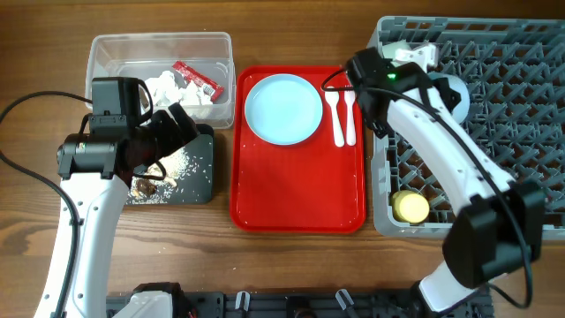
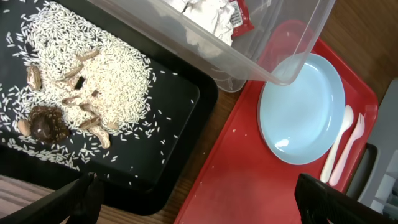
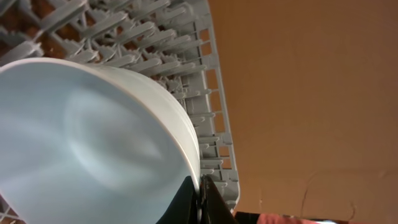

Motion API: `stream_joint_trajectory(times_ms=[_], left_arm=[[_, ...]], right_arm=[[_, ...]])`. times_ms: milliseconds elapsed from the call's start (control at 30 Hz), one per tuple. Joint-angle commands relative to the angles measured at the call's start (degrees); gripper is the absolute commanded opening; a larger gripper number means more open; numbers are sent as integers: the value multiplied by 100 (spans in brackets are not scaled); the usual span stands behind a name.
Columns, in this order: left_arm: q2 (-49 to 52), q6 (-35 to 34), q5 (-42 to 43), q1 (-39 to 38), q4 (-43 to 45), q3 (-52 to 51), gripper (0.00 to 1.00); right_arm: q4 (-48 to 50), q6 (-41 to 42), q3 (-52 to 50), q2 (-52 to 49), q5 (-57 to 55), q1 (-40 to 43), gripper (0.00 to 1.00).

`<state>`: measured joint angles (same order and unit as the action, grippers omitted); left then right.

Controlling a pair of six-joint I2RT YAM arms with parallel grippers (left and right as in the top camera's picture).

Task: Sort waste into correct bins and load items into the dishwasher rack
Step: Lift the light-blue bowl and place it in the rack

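Note:
I should next lower my right gripper toward the grey rack's wires below it until the light blue bowl, already tipped on edge, stands among them, and release the bowl's rim.
My right gripper (image 3: 200,198) is shut on the rim of a light blue bowl (image 3: 87,143), holding it over the far left part of the grey dishwasher rack (image 1: 503,62); from above the bowl (image 1: 458,89) shows just past the wrist. A yellow bowl (image 1: 410,208) lies in the rack's near left corner. My left gripper (image 2: 202,205) hangs open and empty above the gap between the black tray (image 2: 180,93) and the red tray. Rice and brown food scraps (image 2: 81,93) lie in the black tray. Tissue (image 1: 168,87) and a red wrapper (image 1: 196,78) sit in the clear tub (image 1: 159,44).
The flat red tray (image 1: 296,190) lies in the middle and carries a light blue plate (image 1: 283,108), a white spoon (image 1: 335,115) and a white fork (image 1: 350,115). A black cable (image 1: 26,168) loops at the left edge.

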<state>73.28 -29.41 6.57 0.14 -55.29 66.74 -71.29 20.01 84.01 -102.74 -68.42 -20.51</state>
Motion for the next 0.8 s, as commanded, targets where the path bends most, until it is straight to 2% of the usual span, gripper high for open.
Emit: stream_joint_trajectory(times_ms=[0, 300, 567, 767], left_arm=[[2, 63, 44, 35, 15, 98, 100], [2, 63, 44, 35, 15, 98, 100], [2, 63, 44, 35, 15, 98, 100], [2, 63, 44, 35, 15, 98, 100]], right_arm=[[15, -22, -31, -275, -133, 17, 4], [31, 247, -31, -345, 638, 24, 4], [-127, 247, -31, -345, 15, 74, 4], [-433, 254, -31, -345, 28, 79, 4]])
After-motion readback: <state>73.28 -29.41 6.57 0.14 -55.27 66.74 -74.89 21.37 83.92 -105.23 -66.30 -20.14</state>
